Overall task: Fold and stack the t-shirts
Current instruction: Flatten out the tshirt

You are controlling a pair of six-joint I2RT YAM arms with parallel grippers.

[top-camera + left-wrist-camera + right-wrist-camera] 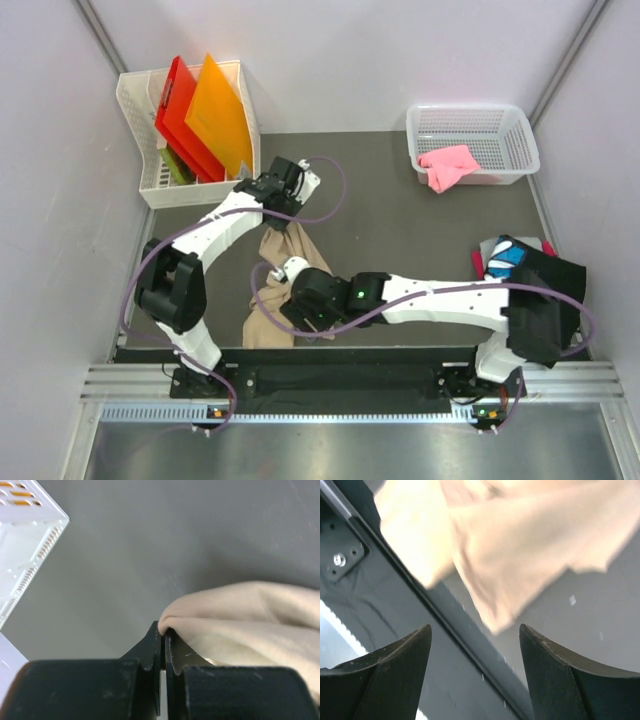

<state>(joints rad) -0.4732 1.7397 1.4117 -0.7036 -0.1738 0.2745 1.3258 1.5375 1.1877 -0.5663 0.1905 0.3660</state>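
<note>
Next, my right gripper lowers first to reach the pointed tip of the tan t-shirt's lower (497,623) fold beside the bar at the table's near edge.
The tan t-shirt (280,275) hangs in a bunched strip from my left gripper (290,212) down to the table's near edge. In the left wrist view my left gripper (163,630) is shut on a fold of the tan t-shirt (250,615). My right gripper (290,290) is open beside the shirt's lower part; in the right wrist view the gripper (475,635) is empty, with the tan t-shirt (520,545) just beyond its fingertips. The pink t-shirt (447,165) lies in the white basket (512,130). The black t-shirt (545,285) with blue-and-white print lies at the right edge.
A white bin (140,140) at the back left holds red and orange plastic sheets (205,115). The bin's corner shows in the left wrist view (30,535). The table's near edge rail (435,605) runs under the right gripper. Grey walls close both sides.
</note>
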